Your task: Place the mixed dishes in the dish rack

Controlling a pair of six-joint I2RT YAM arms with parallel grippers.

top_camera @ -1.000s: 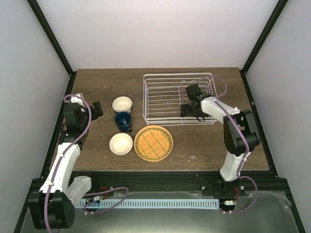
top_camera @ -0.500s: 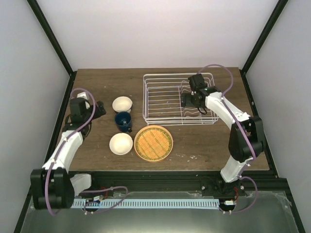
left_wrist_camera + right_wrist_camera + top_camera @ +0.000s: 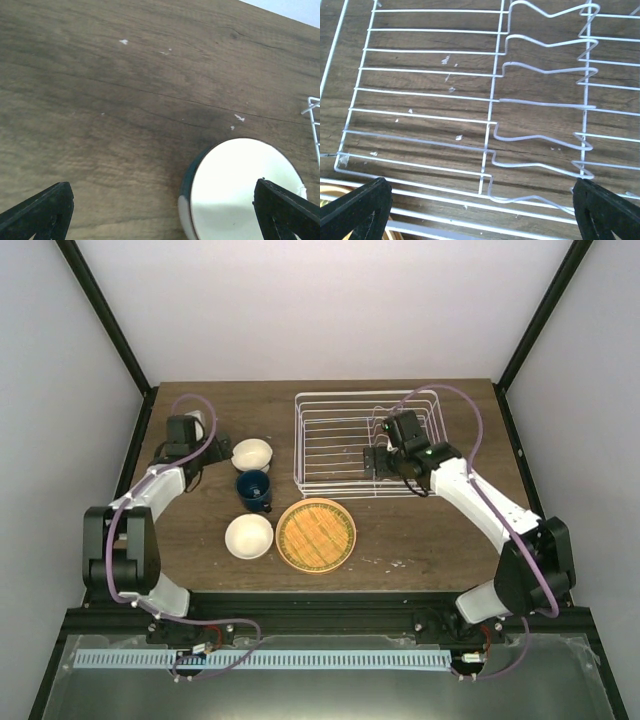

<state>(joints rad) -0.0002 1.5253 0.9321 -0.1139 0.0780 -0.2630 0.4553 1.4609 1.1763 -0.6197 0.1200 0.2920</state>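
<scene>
The far bowl's closest rim [image 3: 235,454] [image 3: 192,198] is below my left gripper, to its right in the top view, so next I bring the open fingers that way down to straddle it.
Two cream-white bowls [image 3: 251,454] [image 3: 249,536] and a dark blue cup [image 3: 254,490] sit on the table left of the white wire dish rack [image 3: 297,440], the orange woven-pattern plate in front of its front left corner. My left gripper [image 3: 205,453] hovers open just left of the far bowl. In the left wrist view that bowl [image 3: 240,190] lies at lower right, partly under the right fingertip [image 3: 285,210]. My right gripper [image 3: 378,462] is open above the rack floor, near its front rim. The right wrist view shows the rack's wires and prongs [image 3: 492,100] between the fingers [image 3: 355,210].
Bare wooden tabletop [image 3: 100,100] lies ahead and left of the left gripper. A corner of the rack [image 3: 314,120] shows at that view's right edge. A sliver of the plate [image 3: 332,190] shows below the rack's front rim. Black frame posts flank the table.
The left arm has swung away from the table's left edge, bringing its gripper beside the far bowl. The right gripper has shifted over the rack toward its front rim. Both stayed open.
</scene>
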